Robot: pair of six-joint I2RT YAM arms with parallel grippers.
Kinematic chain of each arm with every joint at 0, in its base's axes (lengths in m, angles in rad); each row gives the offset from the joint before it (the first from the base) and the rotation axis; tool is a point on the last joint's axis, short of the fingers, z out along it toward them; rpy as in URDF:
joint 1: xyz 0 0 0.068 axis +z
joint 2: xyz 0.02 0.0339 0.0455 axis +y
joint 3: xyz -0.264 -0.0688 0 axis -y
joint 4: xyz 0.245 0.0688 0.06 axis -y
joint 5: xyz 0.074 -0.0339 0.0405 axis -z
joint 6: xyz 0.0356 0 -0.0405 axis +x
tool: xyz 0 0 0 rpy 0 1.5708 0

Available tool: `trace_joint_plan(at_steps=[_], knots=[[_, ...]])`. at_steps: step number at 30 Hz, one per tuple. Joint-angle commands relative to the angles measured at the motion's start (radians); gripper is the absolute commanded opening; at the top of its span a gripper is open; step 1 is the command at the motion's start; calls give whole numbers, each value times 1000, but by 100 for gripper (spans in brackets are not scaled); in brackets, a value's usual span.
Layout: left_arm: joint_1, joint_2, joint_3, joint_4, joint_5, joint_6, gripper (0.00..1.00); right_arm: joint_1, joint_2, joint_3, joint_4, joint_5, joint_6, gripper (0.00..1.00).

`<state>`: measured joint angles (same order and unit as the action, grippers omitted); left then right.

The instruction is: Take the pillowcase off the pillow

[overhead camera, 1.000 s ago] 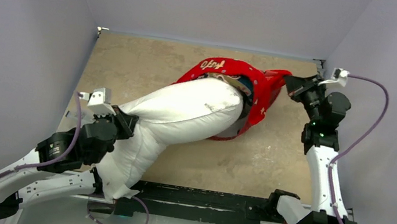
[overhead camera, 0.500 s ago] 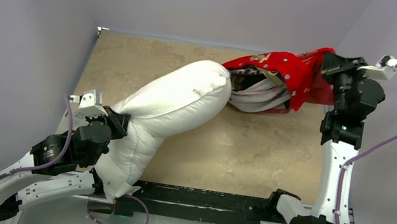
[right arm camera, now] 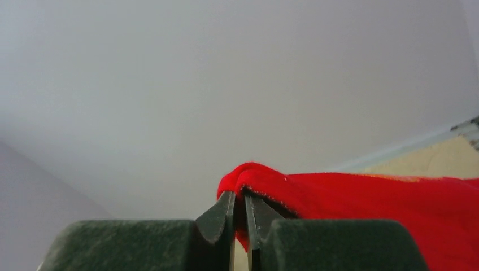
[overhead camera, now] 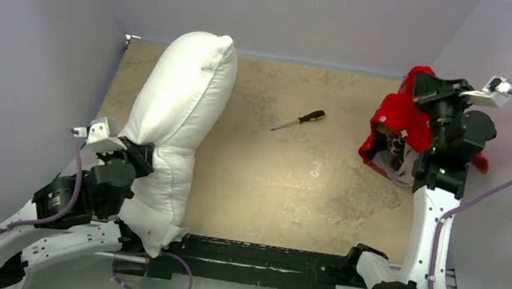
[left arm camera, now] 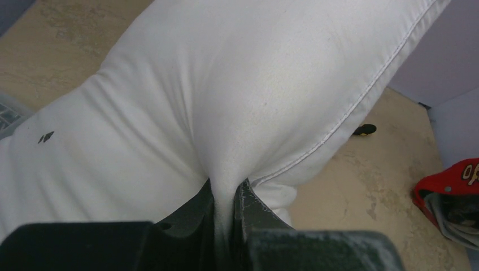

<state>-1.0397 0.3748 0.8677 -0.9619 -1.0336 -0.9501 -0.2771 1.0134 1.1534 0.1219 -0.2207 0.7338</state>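
Observation:
The left gripper needs to move outward and to the right in the top view, toward the open tabletop, and release there, as the pillow (overhead camera: 176, 126) overhangs the black bar.
The plain white pillow (overhead camera: 176, 126) stands bare along the left side of the table, from the near edge up to the back wall. My left gripper (overhead camera: 136, 156) is shut on a pinch of its fabric (left arm camera: 226, 192) near its lower part. The red pillowcase (overhead camera: 394, 122) is off the pillow and hangs bunched at the far right, lifted above the table. My right gripper (overhead camera: 418, 84) is shut on a fold of it (right arm camera: 240, 195). The red cloth (left arm camera: 452, 186) also shows at the right edge of the left wrist view.
A screwdriver (overhead camera: 300, 120) with a black and yellow handle lies on the tan table top (overhead camera: 292, 187) near the back middle. Grey walls close in the back and both sides. A black rail (overhead camera: 259, 258) runs along the near edge between the arm bases.
The pillowcase came fully off the pillow and my right gripper carried it up at the right. The left arm swung the pillow leftward and upright. The screwdriver came into view.

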Motion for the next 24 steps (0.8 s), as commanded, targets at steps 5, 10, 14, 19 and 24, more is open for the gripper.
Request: trace_joint_plan(at_steps=[5,10,14,19,24], knots=[[7,138,7,115,16,102,0,-1,-45,-254,82,-335,-82,57],[7,282,80,259,28,192,0,1,-109,-283,55,-320,-90,89],[9,487,131,351,53,245,0,1,-174,-270,31,-321,-101,98],[72,679,194,467,129,317,0,2,-259,-233,-32,-276,-155,99],[253,801,255,559,326,347,0,37,-315,-201,-79,-252,-191,99]])
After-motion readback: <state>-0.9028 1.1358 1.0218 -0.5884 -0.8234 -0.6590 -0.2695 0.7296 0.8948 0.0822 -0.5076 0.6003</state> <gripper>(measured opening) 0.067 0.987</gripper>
